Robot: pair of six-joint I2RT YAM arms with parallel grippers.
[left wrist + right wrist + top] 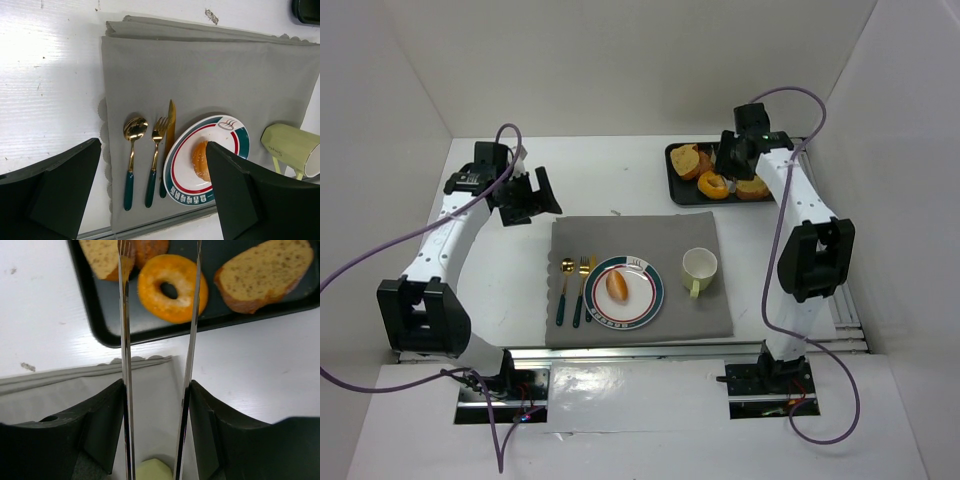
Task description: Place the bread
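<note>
My right gripper lowers and closes the metal tongs (125, 340) across one side of the doughnut's ring (188, 299) next. The doughnut lies below the gripper, under the parted arms.
A golden bread roll (617, 287) lies on the white plate with the red and teal rim (655, 290), which also shows in the left wrist view (220, 125) with the roll (200, 160). The black tray (675, 190) at the back right holds an orange doughnut (172, 287) and bread slices (265, 275). My right gripper (156, 390) holds metal tongs (125, 340). The tong arms stand apart over the doughnut and hold nothing. My left gripper (152, 145) is open and empty, above the grey mat's left part.
The grey mat (640, 240) carries a pale green mug (698, 270) right of the plate, and a spoon (134, 150), fork (156, 155) and knife left of it. White walls enclose the table on three sides.
</note>
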